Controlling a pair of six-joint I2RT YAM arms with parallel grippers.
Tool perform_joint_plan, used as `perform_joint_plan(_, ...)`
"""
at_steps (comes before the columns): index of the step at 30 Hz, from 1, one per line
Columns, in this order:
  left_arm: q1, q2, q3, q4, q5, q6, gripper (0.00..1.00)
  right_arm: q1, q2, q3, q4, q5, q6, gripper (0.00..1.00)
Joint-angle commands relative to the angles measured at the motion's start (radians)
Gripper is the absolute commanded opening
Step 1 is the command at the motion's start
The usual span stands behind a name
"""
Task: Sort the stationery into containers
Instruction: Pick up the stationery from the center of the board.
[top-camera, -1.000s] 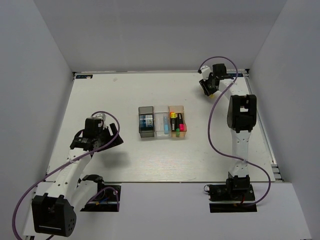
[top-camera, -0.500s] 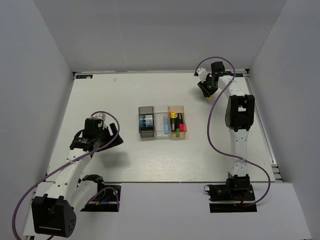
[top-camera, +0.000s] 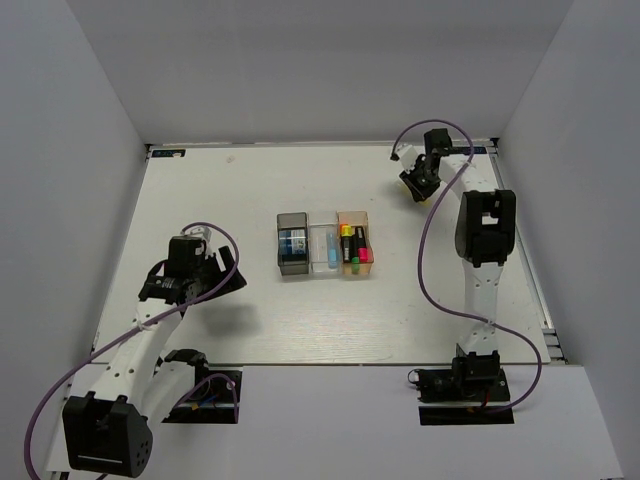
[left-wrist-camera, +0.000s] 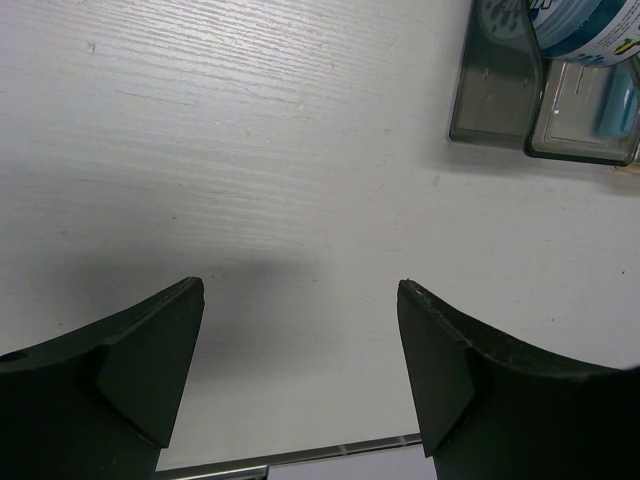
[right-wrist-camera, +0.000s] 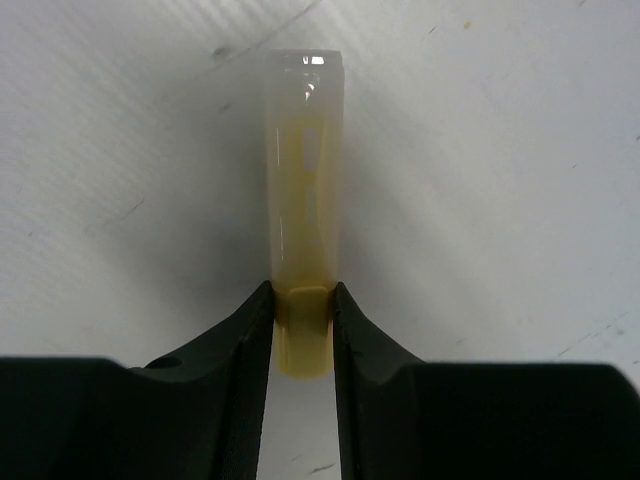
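Next, the right gripper moves back and left in the top view and releases over the clear bin's empty side (top-camera: 318, 248), as that bin holds a light-blue stick.
Three bins stand in a row mid-table: a smoky grey bin (top-camera: 292, 245) holding a round blue-white tub, a clear bin (top-camera: 324, 248) holding a light-blue stick, and an orange-tan bin (top-camera: 354, 243) holding several highlighters. My right gripper (top-camera: 413, 186) is at the far right of the table, shut on a pale-yellow stick (right-wrist-camera: 303, 230); the jaws pinch its yellow end and its clear cap points away. My left gripper (left-wrist-camera: 300, 300) is open and empty over bare table, left of the bins; the grey bin (left-wrist-camera: 497, 90) shows at the upper right of the left wrist view.
White walls enclose the table on three sides. A metal rail (top-camera: 530, 270) runs along the right edge. The right arm's purple cable (top-camera: 430, 250) loops beside the orange-tan bin.
My right gripper has shifted a little near the table's far right edge and its cable loop has moved. The left arm has not moved.
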Motion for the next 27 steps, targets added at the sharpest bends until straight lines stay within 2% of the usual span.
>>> perform_joint_plan(1, 0.007, -0.017, 0.0, 0.007, 0.004, 0.009, 0.88, -0.015, -0.036, -0.101, -0.186, -0.015, 0.019, 0.0)
perform_joint_plan(10, 0.008, -0.03, 0.001, 0.01, 0.018, 0.01, 0.88, -0.021, -0.382, -0.429, -0.182, -0.186, 0.054, 0.0)
perform_joint_plan(16, 0.007, -0.038, -0.002, 0.013, 0.03, 0.009, 0.88, -0.018, -0.597, -0.581, -0.205, -0.317, 0.085, 0.0)
perform_joint_plan(21, 0.007, -0.043, -0.002, 0.016, 0.035, 0.007, 0.88, -0.009, -0.727, -0.606, -0.24, -0.429, 0.123, 0.0)
perform_joint_plan(27, 0.007, -0.046, -0.003, 0.016, 0.036, 0.004, 0.88, 0.037, -0.759, -0.563, -0.304, -0.644, 0.192, 0.0)
